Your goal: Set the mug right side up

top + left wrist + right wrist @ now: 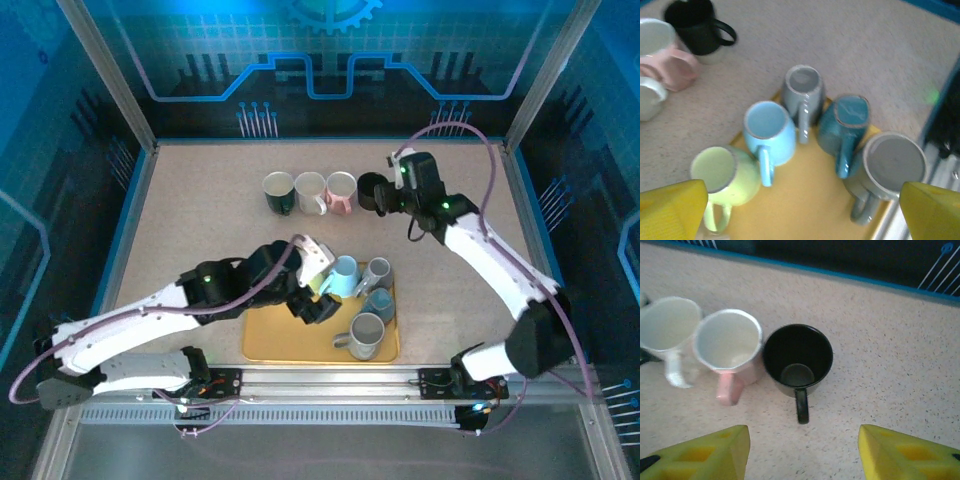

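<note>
My left gripper is to go next across the tray and down over the large grey mug, fingers on either side, as the mug's flat bottom faces up.
Several mugs stand with their flat bottoms up on the yellow tray: a light green one, a light blue one, a small grey one, a teal one and a large grey one. My left gripper hovers open over the tray with nothing between its yellow fingers, and from above it sits over the tray's left part. A black mug stands upright on the table. My right gripper is open just in front of its handle, not touching it.
Upright mugs form a row at the back: dark green, white, pink and the black one. Cage posts and walls ring the table. A metal rail runs along the near edge.
</note>
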`<state>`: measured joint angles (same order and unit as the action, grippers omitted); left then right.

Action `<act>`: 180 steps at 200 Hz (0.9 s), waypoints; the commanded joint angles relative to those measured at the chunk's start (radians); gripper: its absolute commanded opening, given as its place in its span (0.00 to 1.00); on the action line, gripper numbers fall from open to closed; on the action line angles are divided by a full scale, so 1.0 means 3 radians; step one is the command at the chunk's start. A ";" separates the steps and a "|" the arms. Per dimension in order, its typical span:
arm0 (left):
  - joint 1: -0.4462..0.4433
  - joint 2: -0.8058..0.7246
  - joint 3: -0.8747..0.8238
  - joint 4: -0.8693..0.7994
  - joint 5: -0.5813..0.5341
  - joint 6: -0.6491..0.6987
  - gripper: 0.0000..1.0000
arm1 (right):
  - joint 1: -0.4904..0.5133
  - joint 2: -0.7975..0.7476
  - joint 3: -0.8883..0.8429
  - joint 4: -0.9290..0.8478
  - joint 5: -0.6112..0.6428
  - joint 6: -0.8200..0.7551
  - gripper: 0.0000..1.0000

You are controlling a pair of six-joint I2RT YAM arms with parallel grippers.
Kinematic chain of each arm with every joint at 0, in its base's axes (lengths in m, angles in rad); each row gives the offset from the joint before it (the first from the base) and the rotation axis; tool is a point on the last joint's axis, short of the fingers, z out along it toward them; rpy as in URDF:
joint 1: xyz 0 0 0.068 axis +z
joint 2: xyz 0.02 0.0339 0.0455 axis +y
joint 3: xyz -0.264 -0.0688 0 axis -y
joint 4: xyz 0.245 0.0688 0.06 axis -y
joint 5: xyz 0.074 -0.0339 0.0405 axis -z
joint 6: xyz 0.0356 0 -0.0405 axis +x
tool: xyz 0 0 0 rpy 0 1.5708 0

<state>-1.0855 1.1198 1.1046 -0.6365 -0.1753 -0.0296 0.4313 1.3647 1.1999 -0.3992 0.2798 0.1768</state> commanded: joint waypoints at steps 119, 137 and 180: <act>-0.0356 0.1698 0.0978 -0.0670 0.0948 -0.0078 0.99 | 0.0333 -0.2035 -0.0848 -0.0715 -0.0452 0.0298 0.81; -0.0359 0.1842 0.1020 -0.0690 0.0976 -0.0109 0.99 | 0.0332 -0.2127 -0.0874 -0.0720 -0.0517 0.0300 0.81; -0.0358 0.2002 0.1083 -0.0701 0.0813 -0.0129 0.99 | 0.0332 -0.2252 -0.0911 -0.0723 -0.0595 0.0277 0.83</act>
<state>-1.1877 1.7046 1.3838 -0.8200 0.0731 -0.0521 0.5236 0.7101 0.9394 -0.5987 0.1299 0.2588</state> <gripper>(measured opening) 0.989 0.823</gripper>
